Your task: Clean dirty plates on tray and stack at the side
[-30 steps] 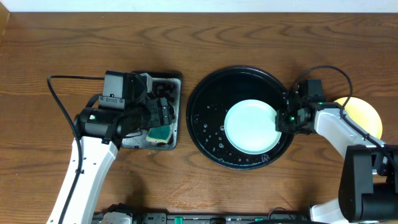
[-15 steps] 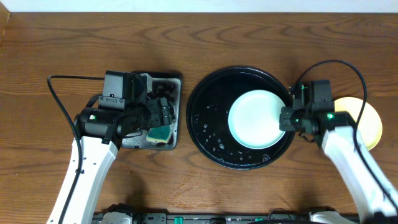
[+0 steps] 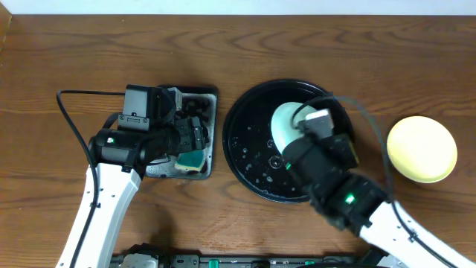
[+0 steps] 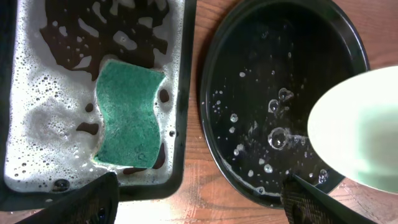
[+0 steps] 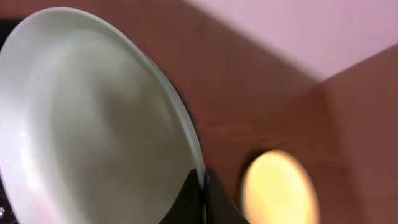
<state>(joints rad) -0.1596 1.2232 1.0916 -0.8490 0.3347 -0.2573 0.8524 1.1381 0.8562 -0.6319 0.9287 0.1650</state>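
Observation:
My right gripper should next move across and down to release on top of the pale yellow plate (image 3: pixel 421 149) (image 5: pixel 278 190), because that plate is below it and to its right in the overhead view.
My right gripper (image 5: pixel 203 190) is shut on the rim of a pale mint-blue plate (image 5: pixel 93 124) and holds it tilted above the large round black tray (image 3: pixel 245 141). The plate shows in the overhead view (image 3: pixel 286 123) partly hidden by the right arm, and in the left wrist view (image 4: pixel 357 130). The pale yellow plate (image 3: pixel 421 149) lies on the table right of the tray, also in the right wrist view (image 5: pixel 277 186). My left gripper (image 4: pixel 199 199) is open and empty over the gap between sponge tray and black tray (image 4: pixel 249 93). A third plate is not in view.
A small rectangular black sponge tray (image 3: pixel 210 134) with soapy foam and a green sponge (image 4: pixel 127 115) sits left of the round tray. Water drops and bubbles lie on the black tray's floor. The table is brown wood.
The right gripper has lifted the mint-blue plate off the tray floor and tilted it up; the right arm has swung in over the tray's lower right. The left arm has not moved.

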